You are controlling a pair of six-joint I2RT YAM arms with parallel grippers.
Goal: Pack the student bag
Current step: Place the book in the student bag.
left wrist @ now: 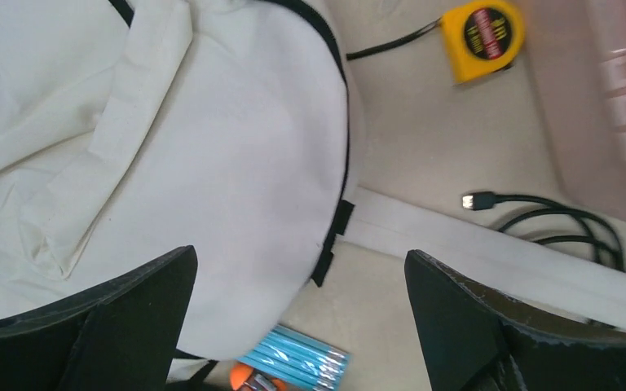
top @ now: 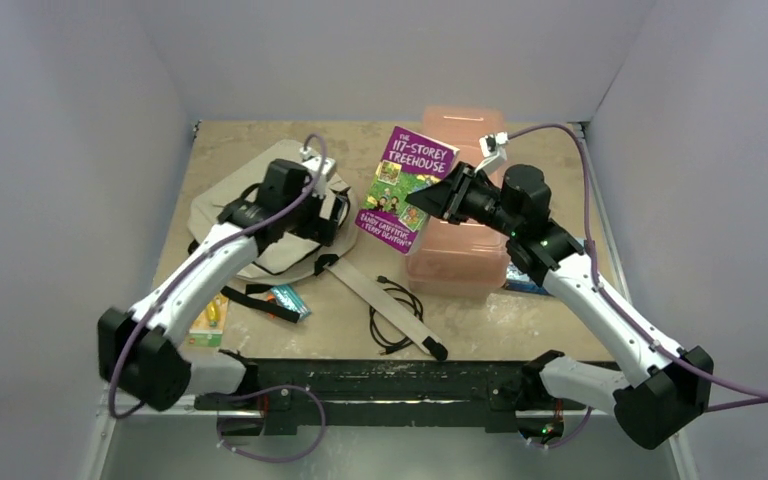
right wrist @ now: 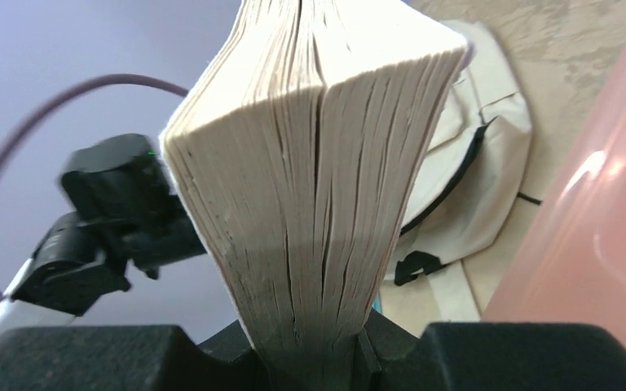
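Observation:
My left gripper is open. It will move down to the bag's zipper rim (top: pixel 344 212) (left wrist: pixel 346 134) on the side that faces the pink box.
The beige student bag (top: pixel 260 215) lies flat at the back left of the table, black straps trailing forward; it also shows in the left wrist view (left wrist: pixel 171 147) and the right wrist view (right wrist: pixel 473 187). My left gripper (top: pixel 332 215) hovers open over the bag's right edge, jaws wide apart and empty (left wrist: pixel 301 326). My right gripper (top: pixel 438 198) is shut on a purple book (top: pixel 405 188) and holds it in the air between the bag and a pink box; its page edges (right wrist: pixel 318 187) fill the right wrist view.
A translucent pink plastic box (top: pixel 460 230) stands behind the right gripper. A black cable (top: pixel 395 310), a beige strap (top: pixel 380 305), a pack of blue pencils (top: pixel 290 298), a yellow tape measure (left wrist: pixel 482 37) and a green-yellow item (top: pixel 208 325) lie on the table.

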